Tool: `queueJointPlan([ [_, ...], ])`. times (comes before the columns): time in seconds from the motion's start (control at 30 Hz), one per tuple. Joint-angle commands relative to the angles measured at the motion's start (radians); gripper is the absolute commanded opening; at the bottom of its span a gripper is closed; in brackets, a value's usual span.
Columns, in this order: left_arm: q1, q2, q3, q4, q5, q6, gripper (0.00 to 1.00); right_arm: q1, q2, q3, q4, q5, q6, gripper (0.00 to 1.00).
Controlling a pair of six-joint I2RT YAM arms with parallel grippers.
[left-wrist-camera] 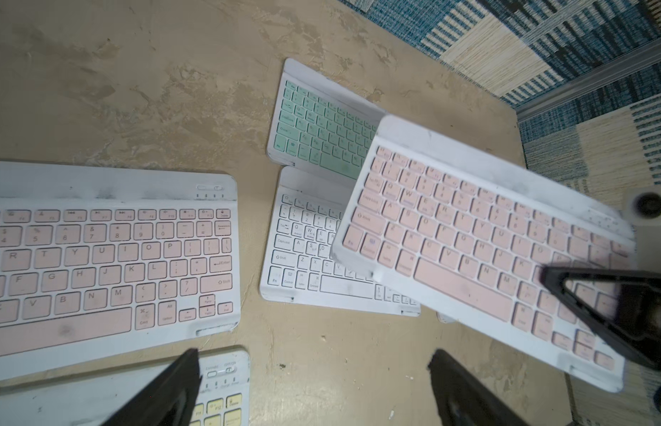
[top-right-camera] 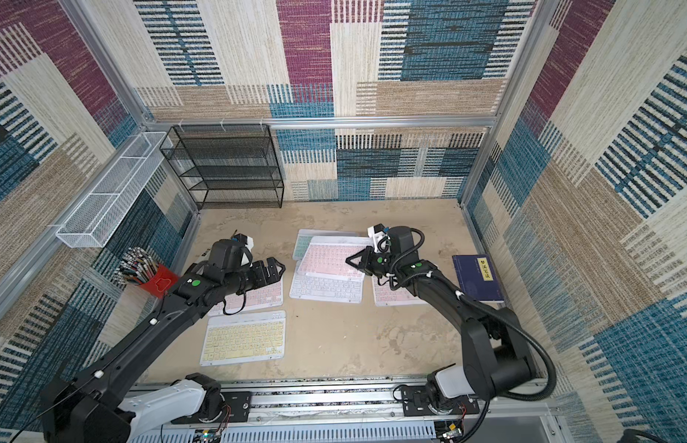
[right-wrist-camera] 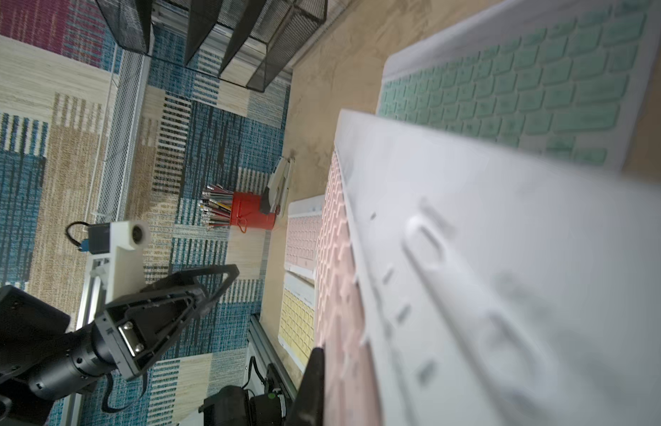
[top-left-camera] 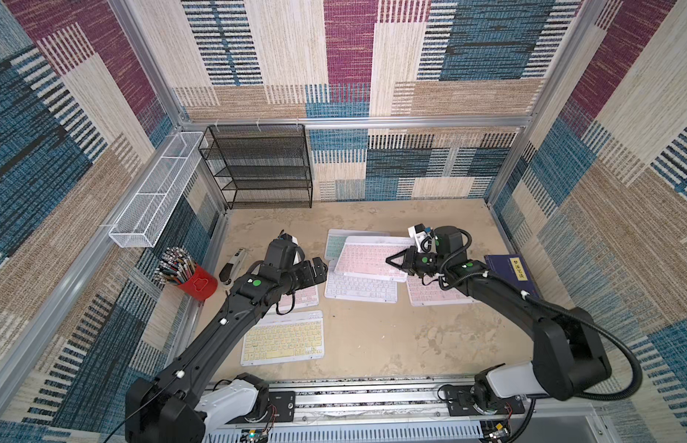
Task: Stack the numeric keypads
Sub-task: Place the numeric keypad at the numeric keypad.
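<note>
The pink keypad I hold is partly over the white keypad. My right gripper will next move outward, then down to release it onto the mint-green keypad [top-left-camera: 334, 241] [right-wrist-camera: 518, 89].
Several keypads lie on the tan table. In both top views a pink keypad [top-left-camera: 368, 257] [top-right-camera: 330, 259] hangs tilted over the white keypad [top-left-camera: 359, 287] and the mint-green keypad [top-left-camera: 334, 241]. My right gripper [top-left-camera: 392, 261] is shut on its right edge. One dark finger [right-wrist-camera: 314, 383] presses on its pink key side; the other finger is hidden. My left gripper [top-left-camera: 320, 270] [left-wrist-camera: 314, 387] is open and holds nothing. It hovers over another pink keypad [left-wrist-camera: 100, 258], near the yellow keypad [top-left-camera: 282, 337]. A third pink keypad [top-left-camera: 430, 293] lies under my right arm.
A black mesh shelf [top-left-camera: 261, 165] stands at the back left, with a white wire basket [top-left-camera: 157, 188] on the left wall. A red cup of pencils [top-left-camera: 198, 284] and a stapler [top-left-camera: 232, 264] sit at the left. A dark blue book [top-left-camera: 514, 272] lies at the right.
</note>
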Motion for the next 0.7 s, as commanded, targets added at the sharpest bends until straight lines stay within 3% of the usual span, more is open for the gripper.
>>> queueJointPlan([
  [0.0, 0.031, 0.076, 0.037, 0.08, 0.135, 0.073, 0.99, -0.014, 0.118, 0.11, 0.176, -0.107, -0.012, 0.0],
  [0.13, 0.037, 0.154, 0.113, 0.056, 0.126, 0.131, 0.99, -0.038, 0.312, 0.275, 0.237, -0.183, 0.012, 0.0],
  [0.33, 0.089, 0.199, 0.16, 0.065, 0.161, 0.135, 0.99, -0.052, 0.524, 0.507, 0.183, -0.231, -0.018, 0.0],
  [0.67, 0.163, 0.241, 0.172, 0.092, 0.234, 0.13, 0.98, -0.079, 0.668, 0.548, 0.258, -0.3, 0.036, 0.0],
])
